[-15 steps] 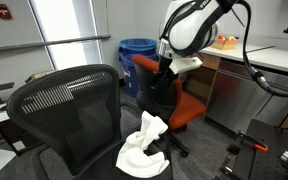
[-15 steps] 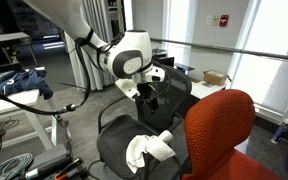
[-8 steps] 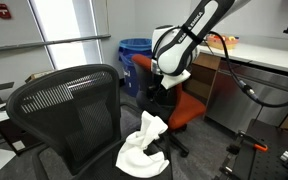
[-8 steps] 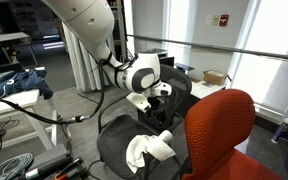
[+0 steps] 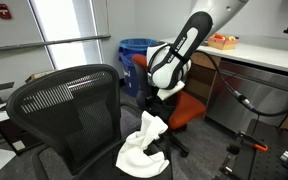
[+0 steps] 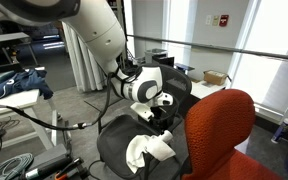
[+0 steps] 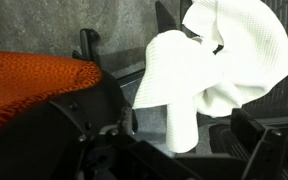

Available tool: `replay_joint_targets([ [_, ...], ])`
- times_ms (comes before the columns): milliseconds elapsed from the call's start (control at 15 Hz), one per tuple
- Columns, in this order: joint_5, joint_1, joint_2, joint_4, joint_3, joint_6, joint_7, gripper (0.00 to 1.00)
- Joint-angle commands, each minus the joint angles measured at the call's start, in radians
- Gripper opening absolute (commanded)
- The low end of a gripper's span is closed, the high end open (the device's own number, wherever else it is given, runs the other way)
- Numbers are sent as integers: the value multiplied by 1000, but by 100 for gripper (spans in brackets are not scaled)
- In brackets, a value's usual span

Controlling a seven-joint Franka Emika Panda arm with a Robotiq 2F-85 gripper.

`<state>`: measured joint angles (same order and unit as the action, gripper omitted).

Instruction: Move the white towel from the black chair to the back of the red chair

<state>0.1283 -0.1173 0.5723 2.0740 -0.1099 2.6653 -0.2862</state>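
I will lower my gripper onto the raised end of the towel beside the red chair and close, because a fold of the towel [image 5: 144,146] stands up under my open fingers.
The white towel [image 5: 144,146] lies crumpled on the seat of the black mesh chair [image 5: 69,105]; it shows in both exterior views [image 6: 147,150]. The red chair [image 5: 187,108] stands just behind it, and its back [image 6: 221,128] is near the camera. My gripper [image 5: 168,97] hangs open just above the towel, not touching it [image 6: 162,119]. In the wrist view the towel [image 7: 209,65] fills the upper right. A fold of it reaches down between my open fingers [image 7: 184,150]. The red chair [image 7: 29,82] is at the left.
A blue bin [image 5: 135,52] stands behind the red chair. A counter [image 5: 259,55] with cabinets runs along one side. A table with blue cloth [image 6: 19,82] and cables is on the other side. The black chair's backrest rises close beside the towel.
My arm has come down and toward the black chair's seat, bringing the gripper from well above to just over the towel. The towel has not moved.
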Motion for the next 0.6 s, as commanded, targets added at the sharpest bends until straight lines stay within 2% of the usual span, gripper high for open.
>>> replay_joint_targets([
  [0,15,-45,76,-56,-41,47,-52,100],
  [533,13,-98,176,-117,-81,47,-78,100],
])
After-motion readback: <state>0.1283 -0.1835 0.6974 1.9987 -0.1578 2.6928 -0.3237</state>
